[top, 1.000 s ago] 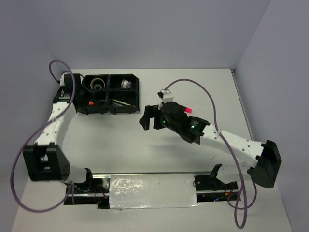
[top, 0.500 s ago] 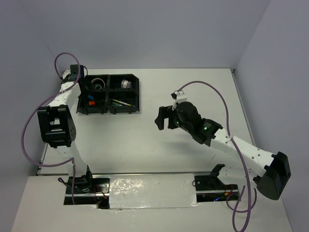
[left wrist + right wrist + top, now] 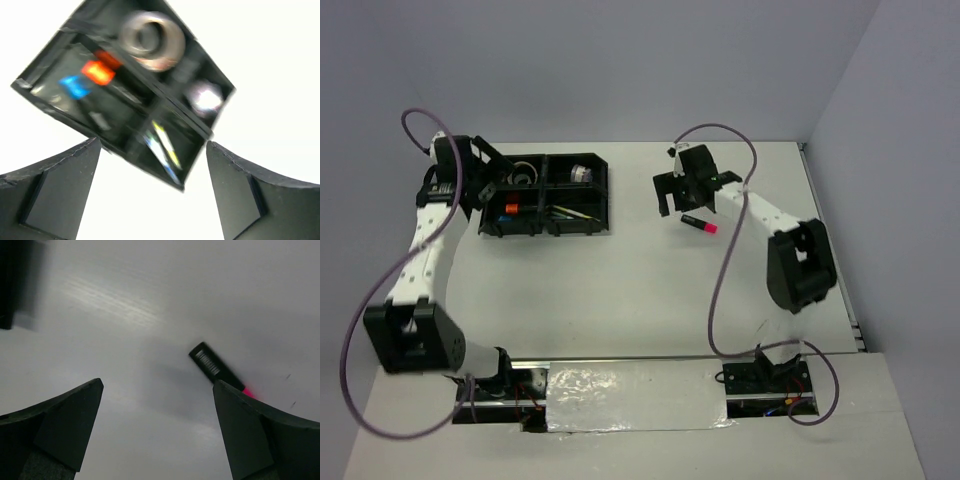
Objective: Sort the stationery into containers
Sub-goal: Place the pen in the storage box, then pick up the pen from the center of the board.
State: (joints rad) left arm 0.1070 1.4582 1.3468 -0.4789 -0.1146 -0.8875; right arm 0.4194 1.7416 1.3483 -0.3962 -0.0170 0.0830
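Note:
My right gripper moves to the right in the top view next, then turns and goes down onto the black marker's pink end (image 3: pixel 708 227) (image 3: pixel 248 392), because the marker lies at a slant to the gripper's fingers.
The black four-compartment tray (image 3: pixel 602 200) sits at the far left of the table. It holds a tape roll (image 3: pixel 152 40), a silvery piece (image 3: pixel 205 97), markers with an orange end (image 3: pixel 98 72) and a blue end (image 3: pixel 75 86), and a yellow-green stick (image 3: pixel 167 145) beside a thin blue pen. My left gripper (image 3: pixel 487 187) hovers open at the tray's left side, nothing between its fingers (image 3: pixel 60 190). A black marker with a pink end (image 3: pixel 699 223) lies on the table right of the tray. My right gripper (image 3: pixel 672 200) hangs open just left of that marker (image 3: pixel 216 368), apart from it.
White tabletop with walls at the back and right. A corner of the tray (image 3: pixel 9 285) shows at the upper left of the right wrist view. A foil-covered strip (image 3: pixel 635 395) lies at the near edge between the arm bases.
My left gripper has opened and its arm has shifted beside the tray. The right arm has swung toward the far side, uncovering the pink-ended marker, which has not moved.

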